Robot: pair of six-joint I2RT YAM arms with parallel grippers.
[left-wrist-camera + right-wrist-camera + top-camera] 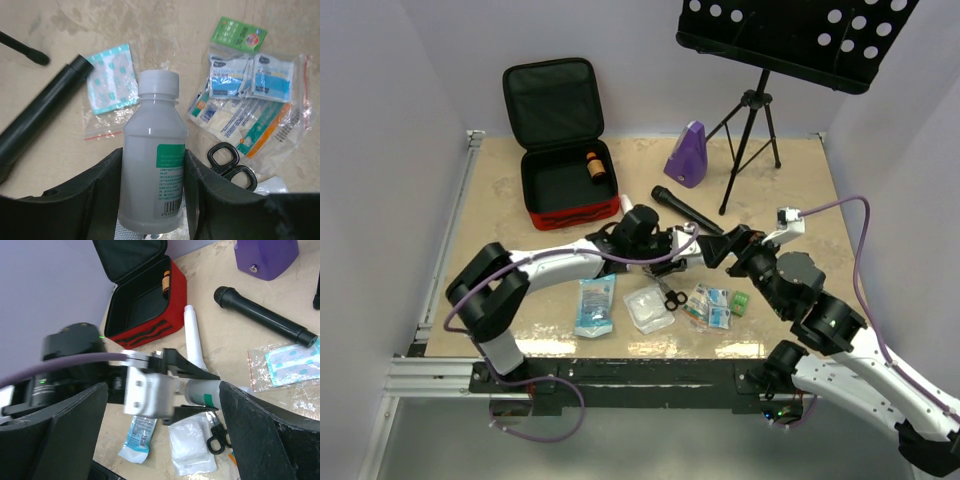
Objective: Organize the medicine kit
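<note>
The spot beside the brown bottle lies outward and to the left of my left gripper in the top view, so that gripper will swing into the medicine kit (570, 213) next and release the white bottle there.
The medicine kit (570, 213) is a red zip case with black lining, lying open at the back left, its lid (552, 97) leaning on the wall. A small brown bottle (595, 166) lies inside it. My left gripper (685, 248) is shut on a white plastic bottle (152, 165) with a green label and white cap, held just above the table centre. My right gripper (716, 246) stands open just to the right of it, touching neither the left gripper nor the bottle (200, 390). The kit (150, 330) lies beyond.
A black microphone (688, 210) and a purple metronome (687, 155) lie behind the grippers, beside a music stand's tripod (750, 120). A white tube (193, 337) lies next to the kit. Near the front edge are black scissors (230, 162), wipe packets (250, 100), a plaster bag (111, 80), a gauze pouch (649, 308) and a blue pouch (595, 305).
</note>
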